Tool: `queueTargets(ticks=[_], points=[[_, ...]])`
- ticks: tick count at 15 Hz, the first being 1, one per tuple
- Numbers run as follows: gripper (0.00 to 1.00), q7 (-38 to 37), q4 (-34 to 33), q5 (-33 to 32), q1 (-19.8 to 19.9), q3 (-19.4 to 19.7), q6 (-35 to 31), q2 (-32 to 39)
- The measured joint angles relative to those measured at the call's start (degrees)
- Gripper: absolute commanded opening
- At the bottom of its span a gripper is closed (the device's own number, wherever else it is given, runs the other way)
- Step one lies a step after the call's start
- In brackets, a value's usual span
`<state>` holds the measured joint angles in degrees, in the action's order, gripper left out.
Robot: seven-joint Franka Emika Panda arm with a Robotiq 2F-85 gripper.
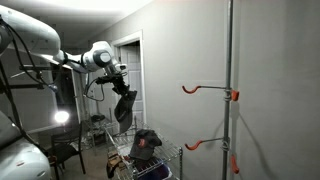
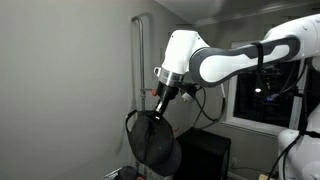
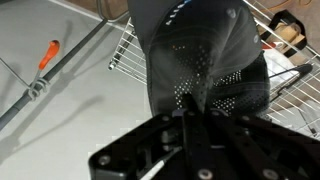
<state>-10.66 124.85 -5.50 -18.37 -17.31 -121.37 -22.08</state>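
The robot's gripper should carry the black cap outward and down onto the second dark cap on the wire rack and let it go, because the second cap is below and outward of the gripper.
A black cap with a perforated mesh back [image 2: 153,141] hangs in the air from my gripper [image 2: 163,98], which is shut on its edge. In an exterior view the same cap [image 1: 124,108] dangles below the gripper [image 1: 122,90], above a wire rack [image 1: 165,155]. The wrist view shows the cap [image 3: 200,50] filling the middle, with the fingers [image 3: 190,118] pinched together on its fabric. A tall metal pole [image 1: 229,90] with orange hooks [image 1: 192,89] stands well off to the side of the cap.
A second dark cap [image 1: 147,144] with a red patch lies on the wire rack. A lower orange hook [image 1: 196,145] sticks out from the pole. The wrist view shows the rack's wire edge [image 3: 122,50] and an orange hook tip [image 3: 48,54]. A grey wall stands behind.
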Motion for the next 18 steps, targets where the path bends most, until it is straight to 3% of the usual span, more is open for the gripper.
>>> queueTargets(ticks=[2,8,11,18], points=[[0.04,0.90,-0.41,1.91,0.25,0.16,0.51,0.72],[0.04,5.42,-0.42,1.50,4.48,4.05,-12.10,17.10],[0.04,6.14,-2.14,1.76,5.47,4.94,-14.14,23.30],[0.04,10.84,-4.57,3.95,2.97,2.63,-14.15,24.69]])
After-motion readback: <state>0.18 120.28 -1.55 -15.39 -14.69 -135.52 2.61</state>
